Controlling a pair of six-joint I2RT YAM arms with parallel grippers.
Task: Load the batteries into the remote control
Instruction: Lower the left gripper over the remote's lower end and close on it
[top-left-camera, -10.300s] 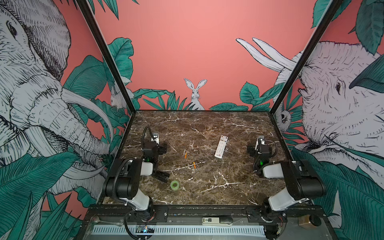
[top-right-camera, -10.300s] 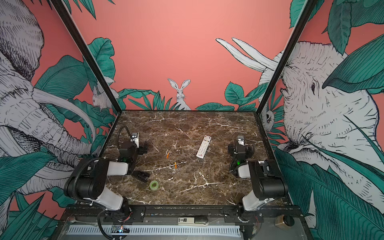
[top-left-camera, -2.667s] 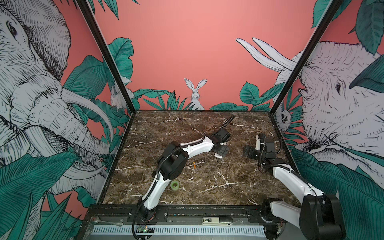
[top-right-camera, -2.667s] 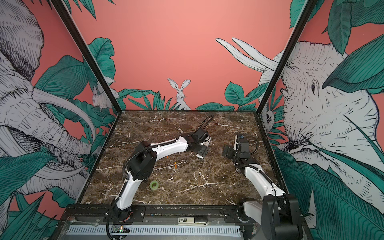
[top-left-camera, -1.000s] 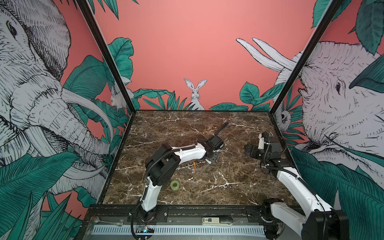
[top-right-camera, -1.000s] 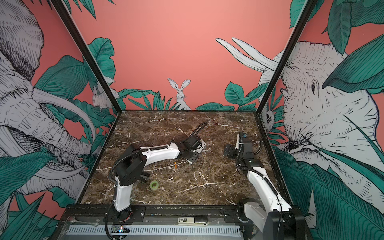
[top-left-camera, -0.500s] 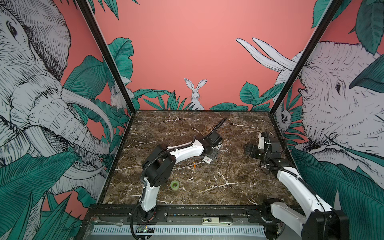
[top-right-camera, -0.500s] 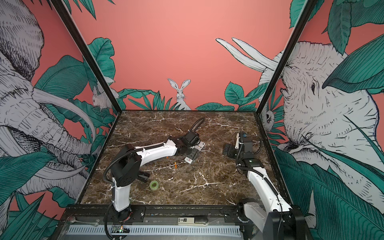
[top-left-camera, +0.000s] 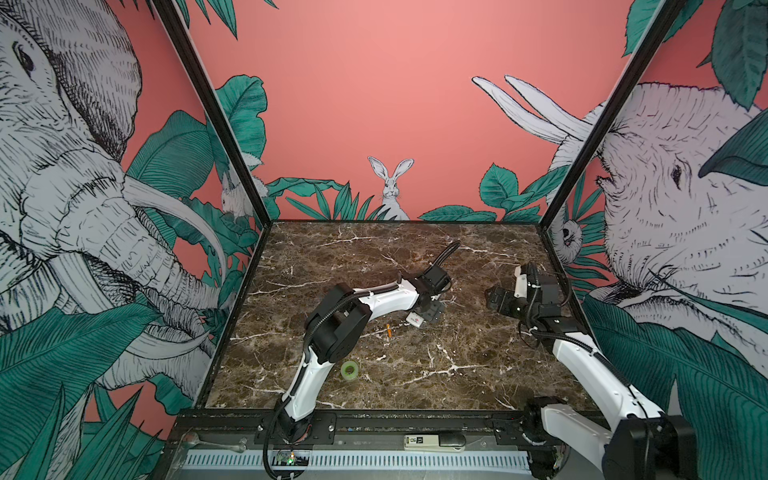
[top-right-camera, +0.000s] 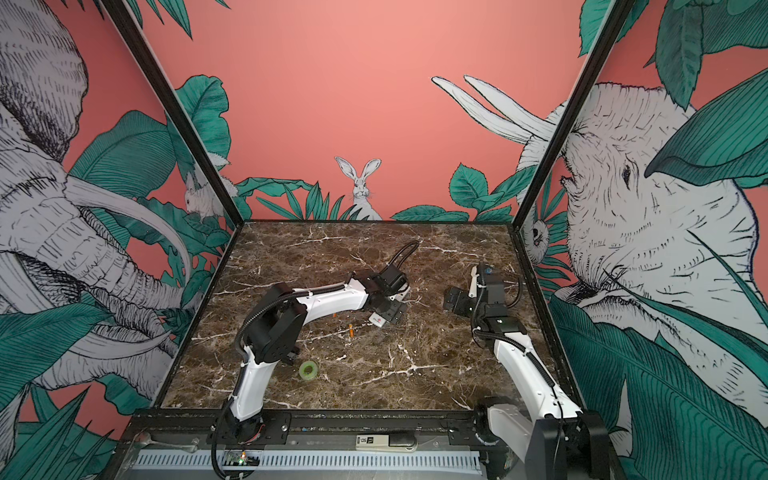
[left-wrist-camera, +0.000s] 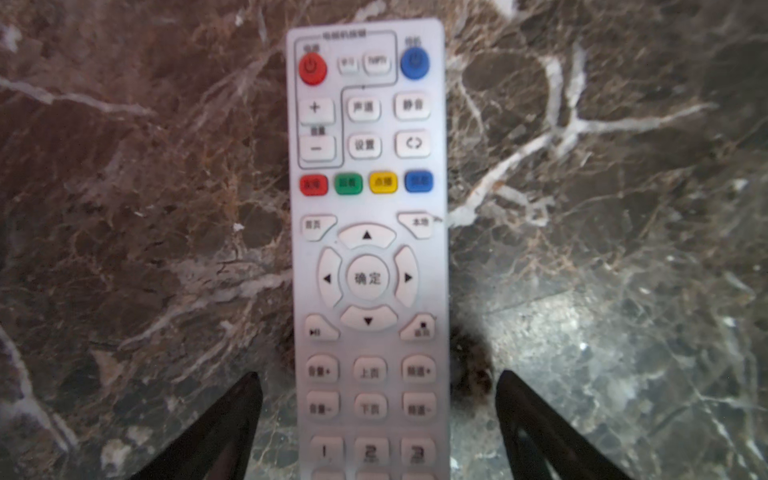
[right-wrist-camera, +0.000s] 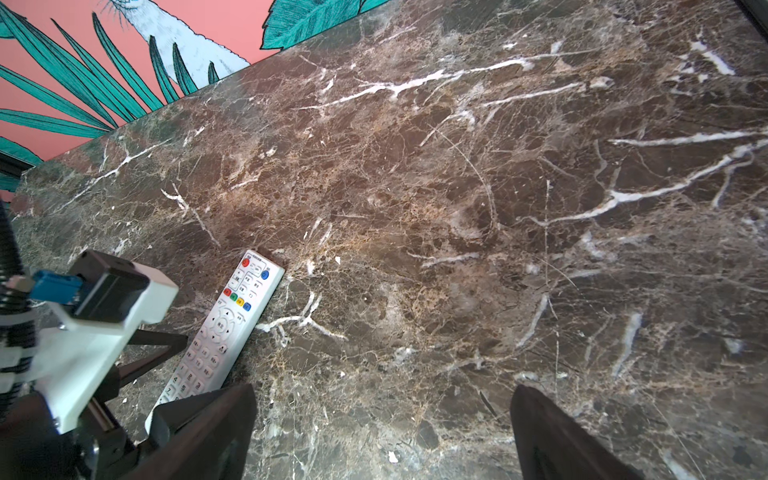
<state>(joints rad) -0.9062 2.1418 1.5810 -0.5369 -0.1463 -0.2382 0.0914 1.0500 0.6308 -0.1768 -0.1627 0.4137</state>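
Note:
My left gripper's fingers straddle the number end, so next it will slide outward along the remote to the arrow-button ring and close there.
The white remote control lies button side up on the marble. My left gripper is open astride its number end, with a gap between each black finger and the remote's sides. In both top views the left gripper covers most of the remote, and the red-logo end sticks out; in the top right view the far end shows too. One orange battery lies just left of that end. Another peeks out below the left forearm. My right gripper hovers open and empty to the right, seeing the remote.
A green tape roll lies near the front left, beside the left arm's base link. A white device with a black end sits on the front rail. Printed walls enclose the marble table on three sides.
My left gripper has opened and let go of the remote, which now rests on the marble nearer the batteries than before. The right arm has unfolded, its elbow now further out.

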